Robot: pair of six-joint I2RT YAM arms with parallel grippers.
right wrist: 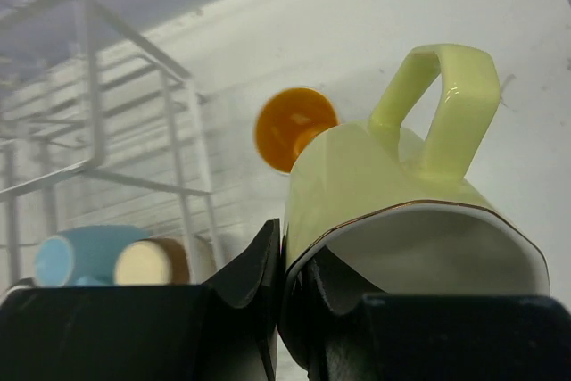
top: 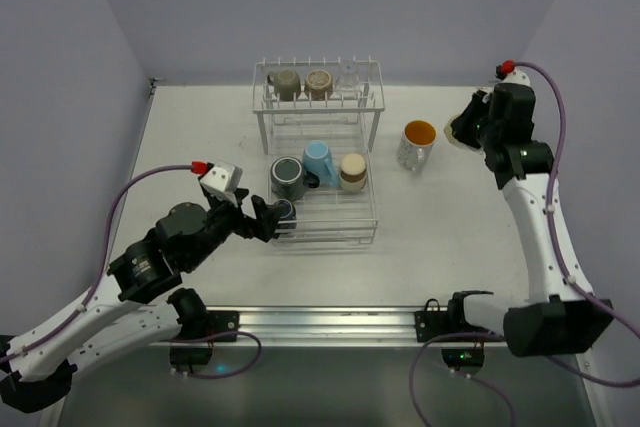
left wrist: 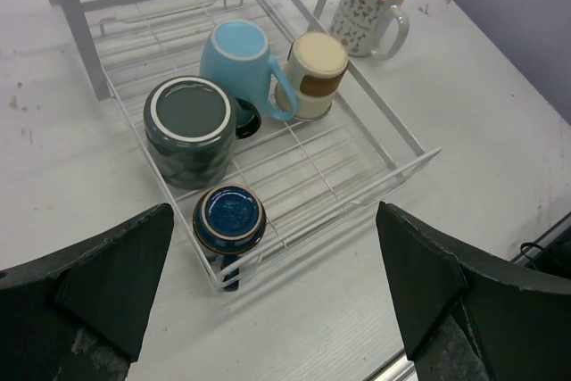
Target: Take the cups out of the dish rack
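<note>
I will move my right gripper down and outward next with the pale yellow-green cup, to the bare tabletop [top: 460, 161] beside the white cup, because that spot is clear for releasing it.
The white wire dish rack [top: 262, 107] stands mid-table. Its upper shelf holds an olive cup [top: 284, 83], a tan cup [top: 318, 82] and a clear glass [top: 348, 77]. The lower basket [left wrist: 393, 176] holds a dark green cup [left wrist: 189, 127], a light blue cup [left wrist: 239, 60], a tan-and-brown cup [left wrist: 317, 73] and a small dark blue cup [left wrist: 229, 218], all upside down. My left gripper [top: 262, 219] is open and empty at the basket's near left corner. My right gripper [right wrist: 285, 283] is shut on the rim of a pale yellow-green cup [right wrist: 375, 185], held above the table at the right.
A white cup with orange inside [top: 417, 144] stands upright on the table just right of the rack, below and left of the held cup; it also shows in the left wrist view [left wrist: 370, 6]. Purple walls enclose the table on three sides.
</note>
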